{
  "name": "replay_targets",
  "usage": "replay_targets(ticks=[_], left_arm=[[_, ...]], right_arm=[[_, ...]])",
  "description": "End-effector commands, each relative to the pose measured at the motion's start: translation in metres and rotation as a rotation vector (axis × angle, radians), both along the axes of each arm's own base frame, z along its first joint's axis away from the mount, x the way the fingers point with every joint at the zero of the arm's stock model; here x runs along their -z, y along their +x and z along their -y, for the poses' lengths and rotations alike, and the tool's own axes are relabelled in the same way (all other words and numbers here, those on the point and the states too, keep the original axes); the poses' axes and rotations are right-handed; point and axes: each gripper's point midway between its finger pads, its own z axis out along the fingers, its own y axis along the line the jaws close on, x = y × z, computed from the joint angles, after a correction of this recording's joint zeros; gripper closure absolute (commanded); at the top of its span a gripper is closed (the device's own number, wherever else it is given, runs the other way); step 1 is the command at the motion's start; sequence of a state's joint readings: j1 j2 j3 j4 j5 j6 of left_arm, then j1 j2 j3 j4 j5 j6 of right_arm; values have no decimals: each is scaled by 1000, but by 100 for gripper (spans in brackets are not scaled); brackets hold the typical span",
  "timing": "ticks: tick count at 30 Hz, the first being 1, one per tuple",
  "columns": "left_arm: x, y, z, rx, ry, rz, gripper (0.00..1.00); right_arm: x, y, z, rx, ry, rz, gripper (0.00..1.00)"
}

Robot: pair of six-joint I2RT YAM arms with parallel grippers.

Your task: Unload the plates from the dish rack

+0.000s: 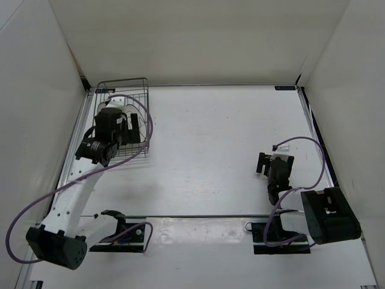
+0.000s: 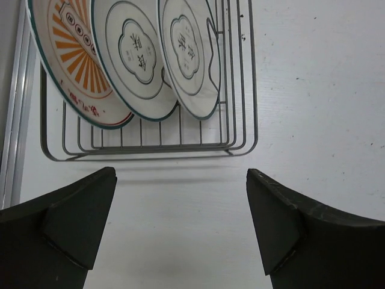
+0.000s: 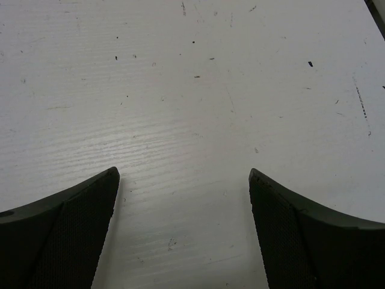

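I will next move my left gripper outward and down to straddle the lower rim of the white plate [image 2: 184, 104] farthest from the rail, as that rim is clear.
The dish rack [image 1: 123, 82] stands at the table's far left. In the left wrist view its wire frame [image 2: 150, 149] holds three upright plates: one with an orange-brown ray pattern [image 2: 72, 66] on the left, and two white ones with a grey-green rim and a dark wavy centre motif [image 2: 135, 54] [image 2: 187, 51]. My left gripper [image 1: 133, 129] [image 2: 180, 174] is open and empty, hovering by the rack, with its fingertips short of the rack's near end wire. My right gripper [image 1: 275, 161] [image 3: 183, 177] is open and empty over bare table at the right.
White walls close in the table on the left, back and right. The rack sits close against the left wall's metal rail [image 2: 13, 120]. A purple cable [image 1: 147, 123] loops over the rack from the left arm.
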State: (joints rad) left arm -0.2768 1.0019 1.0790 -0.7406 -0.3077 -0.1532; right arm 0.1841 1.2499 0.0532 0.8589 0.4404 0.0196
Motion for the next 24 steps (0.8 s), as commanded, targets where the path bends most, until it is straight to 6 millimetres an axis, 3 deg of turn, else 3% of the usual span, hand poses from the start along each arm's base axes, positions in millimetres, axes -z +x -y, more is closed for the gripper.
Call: replay_targets(ticks=[1, 7, 12, 13, 14, 15, 16, 17, 18, 20, 21, 24], left_arm=[[-15, 14, 2, -16, -46, -4, 0], [-8, 46, 10, -24, -134, -33, 0], [-5, 64, 1, -55, -116, -43, 0], [-6, 67, 0, -52, -114, -39, 0], [0, 71, -1, -49, -103, -59, 0], [-5, 75, -4, -56, -100, -49, 0], [-4, 77, -7, -66, -95, -52, 0], [5, 82, -8, -71, -91, -77, 0], [2, 84, -13, -87, -88, -70, 0], [11, 90, -15, -96, -83, -98, 0], [12, 93, -17, -102, -80, -97, 0], [24, 102, -19, -106, -68, -127, 0]], right_arm=[[-11, 9, -1, 5, 8, 36, 10], [-10, 9, -1, 6, 11, 35, 10], [-22, 7, 4, 4, -41, 77, 10], [-34, 4, 0, -16, -62, 56, 10], [-61, 18, -4, -1, -22, 75, 10], [-59, 2, -1, 59, 32, -83, 10], [-77, 2, -3, 76, 60, -76, 10], [-107, 10, -13, 57, 125, -51, 10], [-114, -6, -14, 77, 155, -144, 10], [-166, -9, -25, 78, 294, -52, 10], [-163, -19, -34, 35, 329, -96, 10], [-209, -44, -63, -141, 463, 2, 10]])
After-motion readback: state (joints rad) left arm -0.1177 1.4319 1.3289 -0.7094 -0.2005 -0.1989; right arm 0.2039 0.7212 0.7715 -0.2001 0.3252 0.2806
